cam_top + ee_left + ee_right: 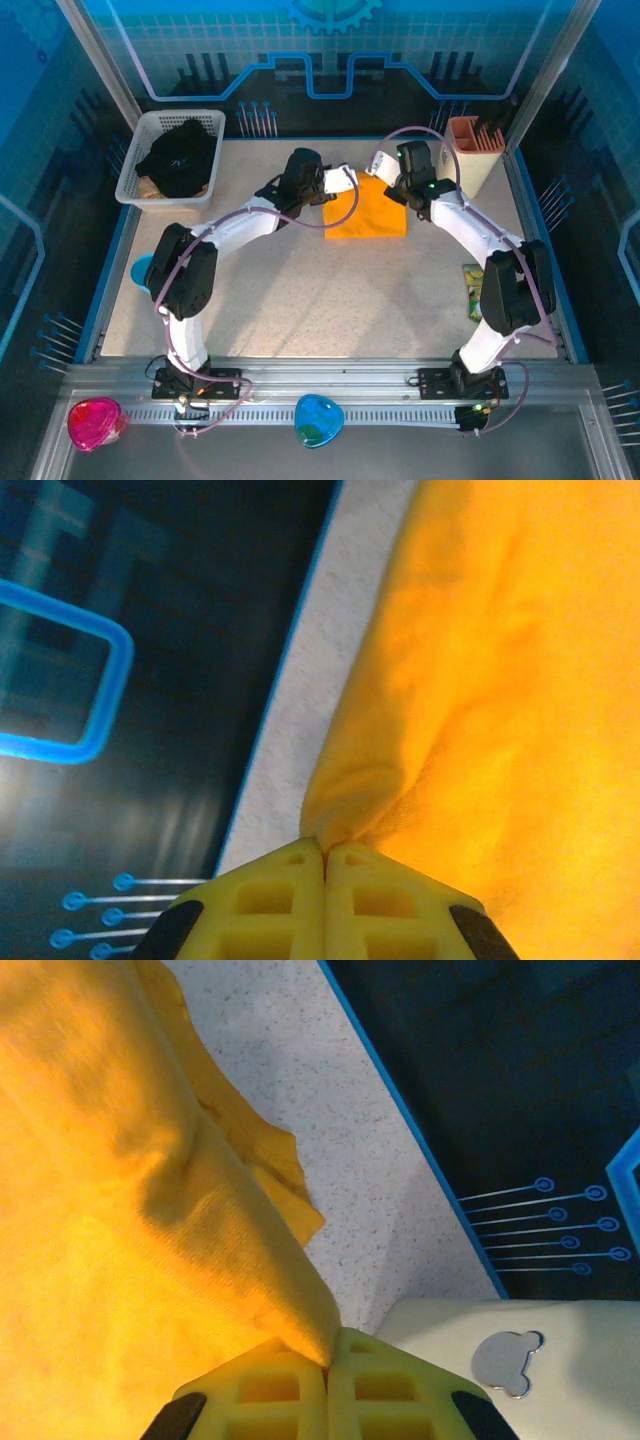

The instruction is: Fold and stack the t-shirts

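Note:
My right gripper should move down toward the lower layer's edge (297, 1208) on the container's side and release the pinched corner there, since the corner's peak still stands above the tabletop.
A golden-yellow t-shirt (366, 212) lies partly folded at the back middle of the table. My left gripper (342, 186) is shut on its left far corner; in the left wrist view the yellow fingers (290, 900) pinch a fold of the yellow cloth (500, 680). My right gripper (395, 190) is shut on the shirt's right far corner; in the right wrist view the fingers (385, 1385) clamp a peak of the cloth (110, 1210). A black t-shirt (178, 157) lies bunched in the white mesh basket (140, 190) at the back left.
An orange-pink container (474, 148) stands at the back right corner. A small green packet (473, 290) lies by the right edge, and a blue object (142, 270) by the left edge. Blue rims (110, 270) border the table.

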Available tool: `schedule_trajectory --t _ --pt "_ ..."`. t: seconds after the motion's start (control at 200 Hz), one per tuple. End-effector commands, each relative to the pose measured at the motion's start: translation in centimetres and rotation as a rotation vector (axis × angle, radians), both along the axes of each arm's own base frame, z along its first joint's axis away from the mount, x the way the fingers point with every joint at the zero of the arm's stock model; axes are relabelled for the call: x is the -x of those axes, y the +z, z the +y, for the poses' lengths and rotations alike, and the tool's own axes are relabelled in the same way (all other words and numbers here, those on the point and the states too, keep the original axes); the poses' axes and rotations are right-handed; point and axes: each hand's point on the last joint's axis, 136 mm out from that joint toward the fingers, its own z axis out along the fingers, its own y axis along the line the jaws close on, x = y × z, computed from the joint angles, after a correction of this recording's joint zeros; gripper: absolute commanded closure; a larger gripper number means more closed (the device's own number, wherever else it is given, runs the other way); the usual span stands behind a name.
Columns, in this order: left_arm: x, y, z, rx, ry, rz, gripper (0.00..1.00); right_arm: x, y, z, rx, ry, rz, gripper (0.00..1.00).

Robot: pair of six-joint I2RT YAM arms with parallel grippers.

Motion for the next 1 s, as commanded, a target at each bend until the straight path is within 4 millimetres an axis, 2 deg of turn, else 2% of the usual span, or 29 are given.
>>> schedule_trajectory --t 0.0,0.19,0.29,0.425,0.485,0.561,0.591,0.631,0.671,0.731,0.821,0.876,0.996 --pt "-1.7 -3.4 -0.4 -0.034 -0.022 0.089 1.00 -1.4 -2.5 -0.2 -0.020 -0.006 0.070 1.00" --pt "-5.9 -8.6 1.2 -0.033 0.076 0.144 1.00 -5.1 -7.3 0.3 -0.048 -0.018 0.119 1.00" --pt "-7.5 -9.6 1.5 -0.013 0.102 0.140 1.00 -6.8 -9.4 0.1 -0.043 -0.040 0.133 1.00" --pt "-9.4 -10.8 1.7 -0.002 0.121 0.133 1.00 -8.5 -10.5 -0.7 -0.044 -0.085 0.128 1.00" --pt "-10.1 -11.1 1.7 0.003 0.131 0.120 0.85 -9.1 -10.7 -1.0 -0.049 -0.109 0.122 1.00" --pt "-10.8 -11.3 1.9 0.007 0.150 0.105 0.67 -9.7 -10.9 -1.5 -0.050 -0.145 0.104 0.78" --pt "-10.9 -11.3 2.0 0.010 0.160 0.099 0.53 -9.9 -10.9 -1.6 -0.050 -0.156 0.096 0.68" --pt "-11.3 -11.0 2.2 0.022 0.179 0.079 0.32 -10.1 -10.7 -1.8 -0.054 -0.174 0.084 0.57" --pt "-11.5 -10.4 2.5 0.040 0.206 0.054 0.15 -10.1 -10.3 -1.9 -0.065 -0.190 0.070 0.48" --pt "-11.7 -9.3 3.1 0.073 0.247 0.017 0.01 -10.1 -9.6 -2.2 -0.105 -0.229 0.059 0.39" --pt "-11.4 -6.7 4.0 0.136 0.312 -0.014 0.01 -9.8 -7.6 -3.2 -0.191 -0.327 0.050 0.36" --pt "-11.1 -4.4 4.9 0.177 0.358 -0.039 0.01 -9.2 -6.2 -3.6 -0.247 -0.373 0.043 0.36" --pt "-10.0 0.4 7.3 0.250 0.458 -0.107 0.00 -7.3 -2.1 -4.2 -0.384 -0.414 -0.015 0.36"
